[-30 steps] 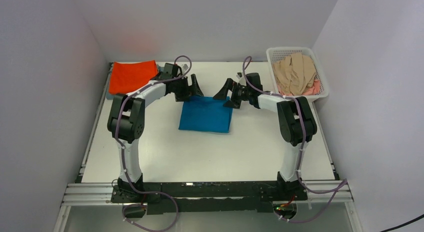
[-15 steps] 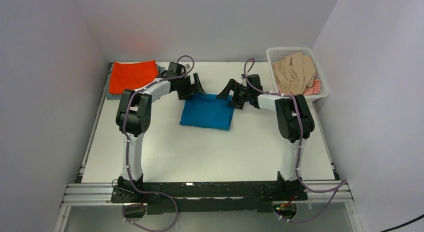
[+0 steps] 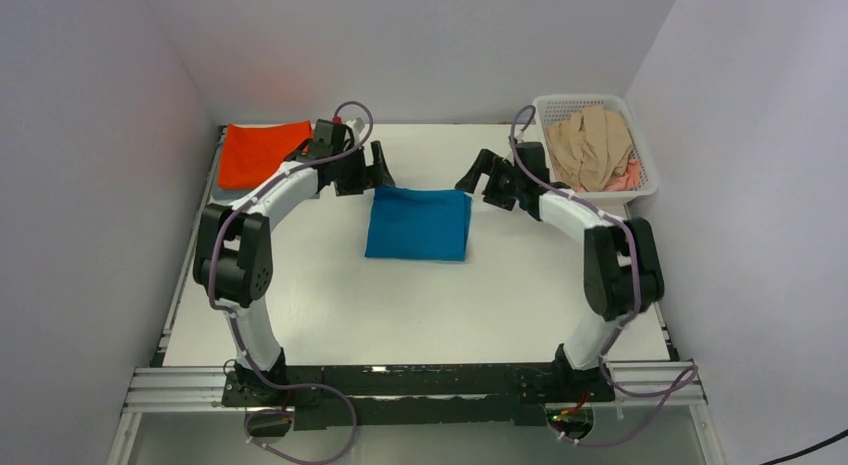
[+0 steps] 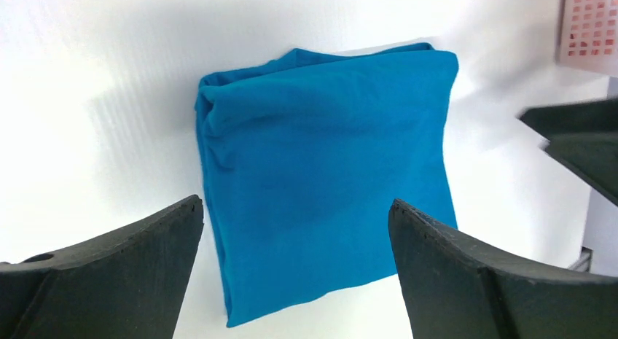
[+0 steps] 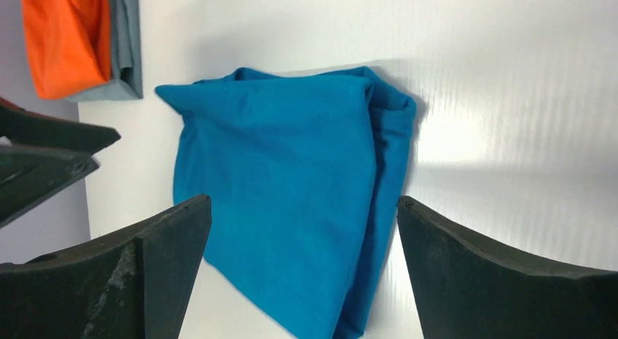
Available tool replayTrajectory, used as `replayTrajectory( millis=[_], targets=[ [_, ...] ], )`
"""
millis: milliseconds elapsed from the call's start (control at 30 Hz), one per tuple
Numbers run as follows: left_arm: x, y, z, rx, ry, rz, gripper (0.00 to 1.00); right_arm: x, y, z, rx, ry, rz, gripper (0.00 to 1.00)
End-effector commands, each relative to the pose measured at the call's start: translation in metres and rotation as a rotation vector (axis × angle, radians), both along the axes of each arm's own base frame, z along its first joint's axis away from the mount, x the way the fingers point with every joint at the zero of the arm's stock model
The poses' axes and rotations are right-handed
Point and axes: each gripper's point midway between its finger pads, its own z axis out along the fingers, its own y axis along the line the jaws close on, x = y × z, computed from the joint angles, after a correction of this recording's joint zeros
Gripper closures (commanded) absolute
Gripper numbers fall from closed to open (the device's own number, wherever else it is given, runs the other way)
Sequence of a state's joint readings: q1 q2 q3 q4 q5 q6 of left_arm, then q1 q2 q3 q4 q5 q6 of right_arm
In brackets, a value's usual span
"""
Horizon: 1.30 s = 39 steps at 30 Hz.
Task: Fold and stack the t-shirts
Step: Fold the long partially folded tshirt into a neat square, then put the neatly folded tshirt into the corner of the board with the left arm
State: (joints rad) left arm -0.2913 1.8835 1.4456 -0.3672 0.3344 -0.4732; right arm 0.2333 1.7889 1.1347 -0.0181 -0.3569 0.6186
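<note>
My left gripper will next move down and back toward my base, with its fingers on both sides of the teal-blue shirt's side edge (image 3: 371, 218) (image 4: 216, 193) that faces the orange t-shirt. The shirt is already folded square.
A teal-blue t-shirt (image 3: 418, 223) lies folded into a square on the white table; it shows in the left wrist view (image 4: 324, 164) and the right wrist view (image 5: 284, 193). My left gripper (image 3: 380, 170) is open and empty, just beyond the shirt's far left corner. My right gripper (image 3: 478, 175) is open and empty, just beyond its far right corner. A folded orange t-shirt (image 3: 260, 151) lies on a grey one (image 5: 128, 44) at the far left. Beige t-shirts (image 3: 590, 145) and a pink one (image 3: 627, 178) are piled in the basket.
The white lattice basket (image 3: 640, 190) stands at the far right corner, its corner showing in the left wrist view (image 4: 590, 22). Grey walls close in on left, back and right. The arm bases sit on a rail at the near edge.
Both grippers have drawn back from the blue shirt's far corners, outward and away. The shirt now lies flat and square.
</note>
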Motion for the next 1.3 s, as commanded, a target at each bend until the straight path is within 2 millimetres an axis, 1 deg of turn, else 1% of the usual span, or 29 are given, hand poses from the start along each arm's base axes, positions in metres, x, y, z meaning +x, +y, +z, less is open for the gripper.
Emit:
replayTrajectory(
  millis=[0, 33, 67, 133, 167, 233, 400, 500, 633, 733, 800, 833, 933, 1000, 1067, 1100, 1133, 1200, 1233, 1267],
  targets=[
    [-0.015, 0.022, -0.023, 0.105, 0.039, 0.021, 0.01, -0.018, -0.027, 0.033, -0.082, -0.107, -0.087, 0.0],
    [-0.019, 0.022, -0.031, 0.11, 0.055, 0.017, 0.0, -0.025, -0.032, 0.035, -0.091, -0.115, -0.101, 0.0],
    [-0.021, 0.023, -0.037, 0.114, 0.067, 0.015, 0.0, -0.032, -0.037, 0.042, -0.097, -0.134, -0.117, 0.0],
    [-0.023, 0.026, -0.049, 0.134, 0.09, 0.022, 0.01, -0.043, -0.047, 0.042, -0.127, -0.142, -0.146, 0.0],
    [-0.023, 0.026, -0.053, 0.142, 0.098, 0.023, 0.01, -0.049, -0.052, 0.049, -0.14, -0.16, -0.161, 0.0],
    [-0.024, 0.024, -0.062, 0.152, 0.116, 0.017, 0.03, -0.057, -0.062, 0.052, -0.169, -0.168, -0.183, 0.0],
    [-0.027, 0.014, -0.088, 0.191, 0.172, -0.003, 0.2, -0.074, -0.071, 0.058, -0.199, -0.182, -0.194, 0.0],
    [-0.032, 0.004, -0.103, 0.221, 0.207, -0.022, 0.31, -0.08, -0.078, 0.059, -0.222, -0.188, -0.209, 0.0],
    [-0.044, -0.01, -0.123, 0.29, 0.243, -0.02, 0.37, -0.087, -0.087, 0.061, -0.251, -0.201, -0.232, 0.0],
    [-0.056, -0.019, -0.14, 0.345, 0.275, 0.0, 0.38, -0.088, -0.097, 0.061, -0.285, -0.212, -0.268, 0.0],
    [-0.064, -0.027, -0.142, 0.39, 0.282, 0.007, 0.44, -0.089, -0.101, 0.06, -0.304, -0.214, -0.281, 0.0],
    [-0.064, -0.025, -0.144, 0.433, 0.275, 0.028, 0.48, -0.09, -0.103, 0.06, -0.313, -0.214, -0.288, 0.0],
    [-0.064, -0.031, -0.143, 0.499, 0.292, 0.049, 0.54, -0.09, -0.108, 0.06, -0.332, -0.217, -0.302, 0.0],
    [-0.065, -0.034, -0.144, 0.561, 0.291, 0.055, 0.54, -0.091, -0.111, 0.059, -0.342, -0.22, -0.313, 0.0],
    [-0.066, -0.045, -0.143, 0.566, 0.278, 0.032, 0.54, -0.091, -0.114, 0.059, -0.348, -0.226, -0.321, 0.0],
    [-0.066, -0.052, -0.144, 0.55, 0.274, 0.015, 0.56, -0.091, -0.115, 0.059, -0.353, -0.227, -0.327, 0.0],
    [-0.064, -0.056, -0.143, 0.538, 0.269, 0.01, 0.65, -0.091, -0.117, 0.059, -0.357, -0.226, -0.333, 0.0],
    [-0.061, -0.061, -0.142, 0.528, 0.266, 0.003, 0.94, -0.092, -0.119, 0.059, -0.366, -0.227, -0.34, 0.0],
    [-0.059, -0.063, -0.142, 0.527, 0.263, -0.006, 1.0, -0.092, -0.121, 0.06, -0.37, -0.23, -0.346, 0.0],
    [-0.058, -0.064, -0.142, 0.525, 0.257, -0.013, 1.0, -0.092, -0.122, 0.059, -0.375, -0.231, -0.349, 0.0]
  ],
)
